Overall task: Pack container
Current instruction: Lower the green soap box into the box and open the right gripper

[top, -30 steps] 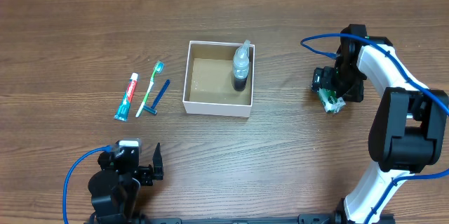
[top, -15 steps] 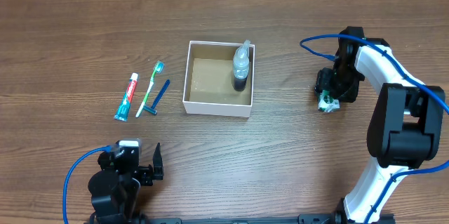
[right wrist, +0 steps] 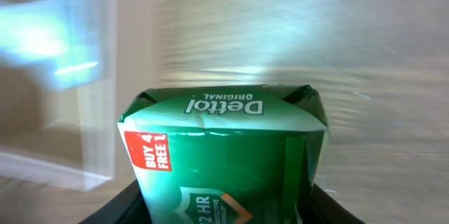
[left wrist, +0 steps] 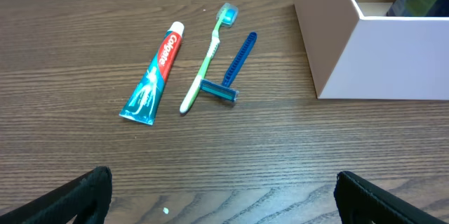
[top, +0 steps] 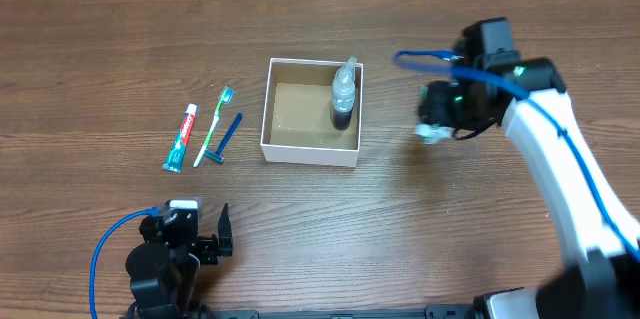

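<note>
I need to move my right gripper to the left in the overhead view next, over the bare bottom of the box, to let go of the soap, because the bottle (top: pixel 344 91) leaves that part of the box empty.
The container (top: pixel 310 149), a shallow white box with a tan inside, sits mid-table; its white wall (left wrist: pixel 379 55) shows at the right of the left wrist view. A small clear bottle (top: pixel 344 91) stands in its right part. My right gripper (top: pixel 436 131) hangs just right of the box, shut on a green Dettol soap pack (right wrist: pixel 228 161) that fills the right wrist view. A toothpaste tube (top: pixel 181 138), a green toothbrush (top: pixel 214 125) and a blue razor (top: pixel 228 136) lie left of the box. My left gripper (left wrist: pixel 223 206) rests open near the front edge, nothing between its fingers.
Blue cables trail from both arms. The right arm's white links (top: pixel 560 159) reach over the table's right side. Bare wood lies between the box and the left gripper.
My right gripper closed on the soap pack, lifted it and carried it left toward the box. The left arm has not moved.
</note>
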Available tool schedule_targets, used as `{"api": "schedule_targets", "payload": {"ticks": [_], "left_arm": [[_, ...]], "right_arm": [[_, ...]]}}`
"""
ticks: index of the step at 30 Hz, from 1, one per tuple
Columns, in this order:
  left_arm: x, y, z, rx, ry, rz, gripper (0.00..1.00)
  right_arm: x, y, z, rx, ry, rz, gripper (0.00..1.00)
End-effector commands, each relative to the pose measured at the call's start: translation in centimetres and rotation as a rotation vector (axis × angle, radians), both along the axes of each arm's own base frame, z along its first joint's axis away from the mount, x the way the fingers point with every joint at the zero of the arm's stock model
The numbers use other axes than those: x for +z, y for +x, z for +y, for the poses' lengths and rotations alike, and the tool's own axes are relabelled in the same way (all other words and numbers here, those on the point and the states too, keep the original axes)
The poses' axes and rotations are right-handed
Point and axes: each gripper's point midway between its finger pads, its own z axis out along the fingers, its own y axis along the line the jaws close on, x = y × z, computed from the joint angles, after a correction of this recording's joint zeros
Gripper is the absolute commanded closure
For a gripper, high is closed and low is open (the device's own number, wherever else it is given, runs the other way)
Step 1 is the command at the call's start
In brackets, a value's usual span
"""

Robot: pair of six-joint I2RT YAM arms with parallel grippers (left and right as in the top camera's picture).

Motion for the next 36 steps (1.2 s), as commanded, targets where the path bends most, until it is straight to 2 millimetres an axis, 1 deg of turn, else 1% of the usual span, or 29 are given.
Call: {"api": "schedule_targets", "payload": {"ticks": [1, 2, 4, 6, 8, 11, 13, 15, 16, 18, 21, 23, 24, 25, 26, 28, 29, 31, 33, 34, 35, 36], "left_arm": [[-0.1, 0.0, -0.4, -0.009, -0.024, -0.005, 0.00], [-0.1, 0.0, -0.4, -0.009, -0.024, -0.005, 0.00], [-0.1, 0.0, -0.4, -0.009, -0.024, -0.005, 0.00], [-0.1, 0.0, -0.4, -0.009, -0.024, -0.005, 0.00], [-0.1, 0.0, -0.4, -0.009, -0.024, -0.005, 0.00], [-0.1, 0.0, -0.4, -0.009, -0.024, -0.005, 0.00], [-0.1, 0.0, -0.4, -0.009, -0.024, -0.005, 0.00], [-0.1, 0.0, -0.4, -0.009, -0.024, -0.005, 0.00], [-0.1, 0.0, -0.4, -0.009, -0.024, -0.005, 0.00], [-0.1, 0.0, -0.4, -0.009, -0.024, -0.005, 0.00], [-0.1, 0.0, -0.4, -0.009, -0.024, -0.005, 0.00], [-0.1, 0.0, -0.4, -0.009, -0.024, -0.005, 0.00], [-0.1, 0.0, -0.4, -0.009, -0.024, -0.005, 0.00], [-0.1, 0.0, -0.4, -0.009, -0.024, -0.005, 0.00], [-0.1, 0.0, -0.4, -0.009, -0.024, -0.005, 0.00], [-0.1, 0.0, -0.4, -0.009, -0.024, -0.005, 0.00], [-0.1, 0.0, -0.4, -0.009, -0.024, -0.005, 0.00], [-0.1, 0.0, -0.4, -0.009, -0.024, -0.005, 0.00], [-0.1, 0.0, -0.4, -0.009, -0.024, -0.005, 0.00], [-0.1, 0.0, -0.4, -0.009, -0.024, -0.005, 0.00], [-0.1, 0.0, -0.4, -0.009, -0.024, -0.005, 0.00], [-0.1, 0.0, -0.4, -0.009, -0.024, -0.005, 0.00]], "right_arm": [[2.6, -1.3, 7.0, 0.196, 0.038, -0.117, 0.54], [2.3, -1.6, 9.8, 0.320, 0.008, -0.162, 0.54], [1.5, -2.0, 12.7, 0.531, -0.058, -0.231, 0.54], [0.6, -1.5, 14.0, 0.681, -0.160, -0.300, 0.54], [0.0, -0.4, 14.3, 0.757, -0.228, -0.348, 0.54], [-0.3, 0.9, 14.7, 0.799, -0.248, -0.395, 0.54], [-0.2, 1.3, 15.1, 0.796, -0.244, -0.411, 0.53], [-0.6, 1.2, 16.0, 0.849, -0.218, -0.425, 0.52], [-0.9, 1.2, 16.5, 0.868, -0.198, -0.423, 0.52], [-1.7, 1.4, 16.8, 0.874, -0.189, -0.411, 0.52], [-3.7, 1.5, 17.0, 0.884, -0.193, -0.366, 0.52], [-4.2, 1.4, 17.0, 0.887, -0.195, -0.350, 0.41], [-4.3, 1.3, 16.9, 0.885, -0.195, -0.345, 0.28], [-4.3, 1.2, 16.9, 0.886, -0.195, -0.342, 0.19], [-4.3, 1.2, 16.8, 0.886, -0.196, -0.338, 0.18], [-4.4, 0.7, 16.5, 0.866, -0.191, -0.309, 0.18], [-4.1, 0.5, 16.4, 0.833, -0.178, -0.298, 0.18], [-2.8, 0.1, 16.0, 0.738, -0.141, -0.277, 0.18], [-0.1, -0.9, 15.4, 0.634, -0.095, -0.270, 0.18], [1.6, -1.4, 14.8, 0.588, -0.074, -0.277, 0.18], [3.5, -2.0, 13.8, 0.523, -0.048, -0.284, 0.16], [4.9, -2.4, 12.8, 0.461, -0.025, -0.288, 0.13]]}}
